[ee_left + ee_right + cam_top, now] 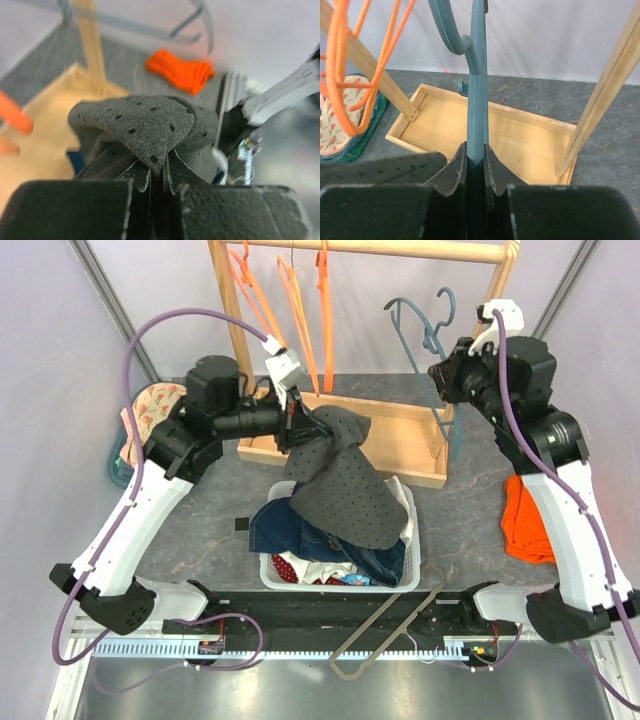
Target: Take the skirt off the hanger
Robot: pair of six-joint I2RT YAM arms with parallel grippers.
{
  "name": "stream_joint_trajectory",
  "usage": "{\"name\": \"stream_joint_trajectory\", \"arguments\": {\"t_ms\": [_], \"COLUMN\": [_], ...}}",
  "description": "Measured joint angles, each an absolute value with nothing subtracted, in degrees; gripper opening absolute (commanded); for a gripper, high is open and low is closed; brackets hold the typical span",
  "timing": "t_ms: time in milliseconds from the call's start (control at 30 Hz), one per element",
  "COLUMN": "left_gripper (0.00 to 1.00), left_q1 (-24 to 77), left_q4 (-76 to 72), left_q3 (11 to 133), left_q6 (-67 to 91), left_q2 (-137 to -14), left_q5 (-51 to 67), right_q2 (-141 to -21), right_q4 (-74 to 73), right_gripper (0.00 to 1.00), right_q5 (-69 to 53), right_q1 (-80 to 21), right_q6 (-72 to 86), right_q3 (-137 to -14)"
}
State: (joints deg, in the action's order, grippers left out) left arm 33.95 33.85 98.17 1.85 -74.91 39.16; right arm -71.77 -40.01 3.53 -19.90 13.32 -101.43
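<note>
My left gripper moves down and back to the white basket next and releases, since the basket is already under the garment's draped end.
A bit of dark red fabric with white dots, apparently the skirt, shows in the white basket, mostly buried under other clothes. Several thin orange hangers hang bare on the wooden rack, also in the right wrist view. My left gripper is shut on a grey dotted garment and holds it draped over the basket. My right gripper is shut on a bare grey-blue hanger near the rack's right post.
The wooden rack base stands behind the basket. A blue garment lies in the basket. An orange cloth lies at the right. A floral item sits at far left. A beige hanger rests on the front rail.
</note>
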Motion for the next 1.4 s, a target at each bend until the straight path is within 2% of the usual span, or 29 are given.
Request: {"name": "stream_joint_trajectory", "arguments": {"t_ms": [200, 567, 767, 867, 933, 967, 1033, 1067, 1367, 1400], "left_gripper": [0.02, 0.02, 0.14, 0.14, 0.22, 0.40, 0.71, 0.98, 0.99, 1.00], "left_q1": [35.6, 46.3, 50.1, 52.1, 52.8, 53.2, 53.7, 53.8, 53.6, 53.6], "left_q4": [41.8, 45.1, 42.8, 40.4, 38.8, 37.7, 35.9, 35.0, 36.4, 37.2], "left_q3": [93.0, 67.9, 56.8, 51.4, 48.9, 47.5, 45.4, 44.5, 48.2, 49.5], "left_q6": [-8.9, -27.7, -35.1, -38.4, -40.1, -41.0, -42.4, -42.9, -40.5, -39.9], "left_q2": [-74.8, -67.3, -66.3, -65.9, -65.9, -66.0, -66.0, -66.0, -64.4, -64.4], "left_q5": [29.4, 15.6, 6.8, 2.3, 0.5, -0.3, -1.4, -2.2, -6.0, -6.2], "right_q2": [-78.7, -88.6, -92.7, -94.1, -95.0, -95.5, -96.5, -97.0, -97.2, -96.8], "right_q4": [-41.5, -41.8, -41.4, -40.9, -40.6, -40.4, -40.1, -40.1, -36.0, -35.2], "right_gripper": [0.00, 0.00, 0.00, 0.00, 0.00, 0.00, 0.00, 0.00, 0.00, 0.04], "right_q5": [4.7, 4.9, 4.0, 3.3, 2.8, 2.4, 1.7, 1.3, -1.6, -1.8], "right_q1": [-18.5, -16.5, -15.7, -15.2, -14.7, -14.3, -13.6, -13.3, -12.5, -12.5], "right_q6": [14.8, 15.9, 16.6, 17.1, 17.5, 17.9, 18.5, 18.7, 19.6, 19.6], "right_q3": [-107.9, -120.5, -125.5, -127.3, -128.0, -128.4, -128.5, -128.5, -124.6, -123.7]}}
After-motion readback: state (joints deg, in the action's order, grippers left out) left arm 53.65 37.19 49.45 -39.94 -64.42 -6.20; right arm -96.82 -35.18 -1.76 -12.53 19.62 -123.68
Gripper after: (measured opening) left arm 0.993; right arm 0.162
